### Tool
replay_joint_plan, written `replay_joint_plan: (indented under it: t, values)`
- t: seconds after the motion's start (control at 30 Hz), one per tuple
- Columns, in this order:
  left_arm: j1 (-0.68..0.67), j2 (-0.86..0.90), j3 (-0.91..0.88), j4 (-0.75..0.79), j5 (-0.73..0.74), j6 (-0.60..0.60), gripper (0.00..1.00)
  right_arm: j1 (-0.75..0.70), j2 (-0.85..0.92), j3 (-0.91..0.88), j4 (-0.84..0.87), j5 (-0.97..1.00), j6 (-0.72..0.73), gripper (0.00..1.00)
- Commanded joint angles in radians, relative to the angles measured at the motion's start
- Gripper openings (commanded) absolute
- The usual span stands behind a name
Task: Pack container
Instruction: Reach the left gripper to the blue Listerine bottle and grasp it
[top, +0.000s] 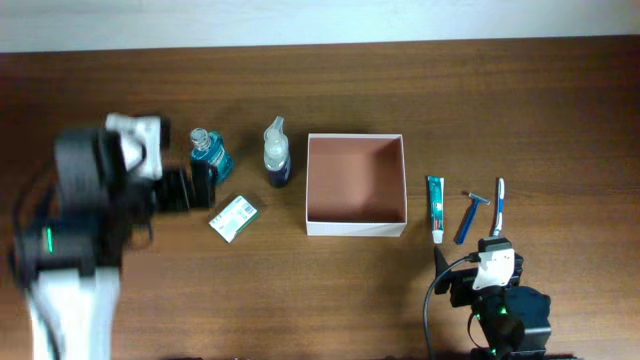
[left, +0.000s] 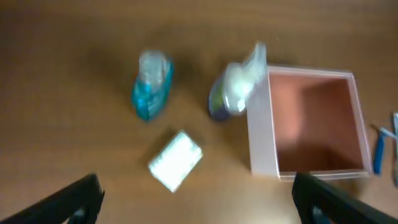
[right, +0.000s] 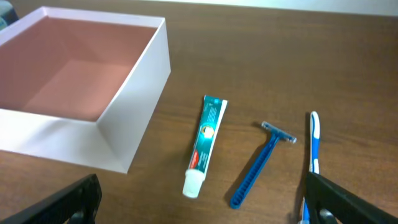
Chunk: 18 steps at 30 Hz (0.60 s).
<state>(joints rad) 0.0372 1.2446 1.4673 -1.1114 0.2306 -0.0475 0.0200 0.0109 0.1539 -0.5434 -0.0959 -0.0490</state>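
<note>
My left gripper moves outward and lowers its open fingers around the bottle's upright capped top (top: 201, 138) (left: 152, 66) next, since the blue mouthwash bottle stands outward of and below it.
The container (top: 355, 228), a shallow square white box with a reddish-brown inside, stands mid-table and holds nothing. It also shows in the left wrist view (left: 261, 140) and the right wrist view (right: 68, 135). My left gripper (top: 200, 188) hovers to its left, open and empty (left: 202, 214), above a white-green packet (top: 233, 217) (left: 176, 160), near a blue mouthwash bottle (top: 208, 152) (left: 151, 87) and a spray bottle (top: 277, 152) (left: 236, 87). My right gripper (top: 470, 257) is open and empty (right: 205, 214), just in front of a toothpaste tube (top: 435, 207) (right: 205, 140), a blue razor (top: 470, 215) (right: 261, 163) and a toothbrush (top: 499, 205) (right: 314, 143).
The left wrist view is blurred. All items lie on a brown wooden table (top: 330, 90). The bottles stand upright left of the box; the flat toiletries lie in a row to its right.
</note>
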Motion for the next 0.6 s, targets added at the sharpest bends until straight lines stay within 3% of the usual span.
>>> replay_joint_plan:
  t: [0.0,0.13,0.4,0.57]
  values:
    - [0.005,0.290,0.268,-0.121,0.013,0.133,0.99,-0.007,-0.007,-0.006,0.002,-0.002,0.005,0.98]
    - [0.005,0.510,0.408,-0.161,0.009,0.196,0.99,-0.007,-0.007,-0.006,0.002,-0.002,0.005,0.99]
    - [0.005,0.707,0.411,-0.131,-0.053,0.290,0.96,-0.007,-0.007,-0.006,0.002,-0.002,0.005,0.99]
    - [0.002,0.769,0.411,-0.119,-0.055,0.341,0.77,-0.007,-0.006,-0.006,0.002,-0.002,0.005,0.99]
